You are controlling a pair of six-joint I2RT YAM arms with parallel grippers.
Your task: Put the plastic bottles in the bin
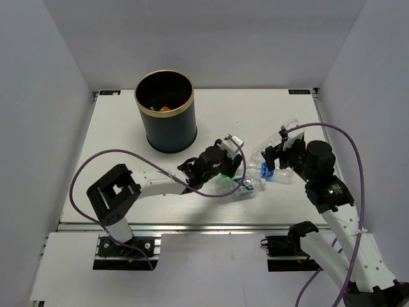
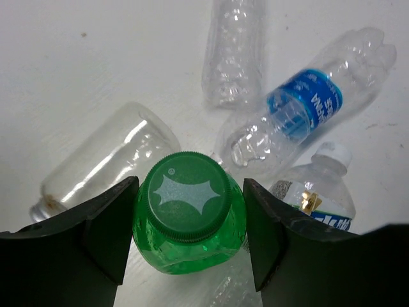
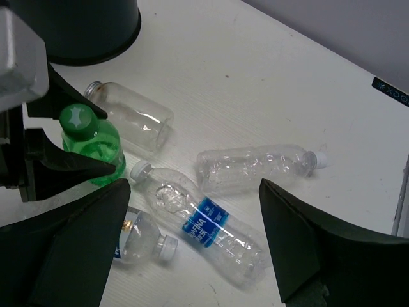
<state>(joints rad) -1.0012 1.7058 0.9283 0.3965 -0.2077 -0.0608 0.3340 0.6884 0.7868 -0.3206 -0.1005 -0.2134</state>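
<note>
I will next raise the green bottle with my left gripper and bring it away from my base until it is over the opening of the dark bin.
My left gripper is shut on the green bottle, which stands upright with its green cap toward the wrist camera; it also shows in the right wrist view. Around it lie a silver-capped clear bottle, a crinkly clear bottle, a blue-label bottle and a small white-capped bottle. My right gripper is open wide, hovering above the blue-label bottle. The dark bin with its gold rim stands at the back left, something orange inside.
The bin's base is close behind the green bottle. Grey walls enclose the table on three sides. A purple cable loops over the table near each arm.
</note>
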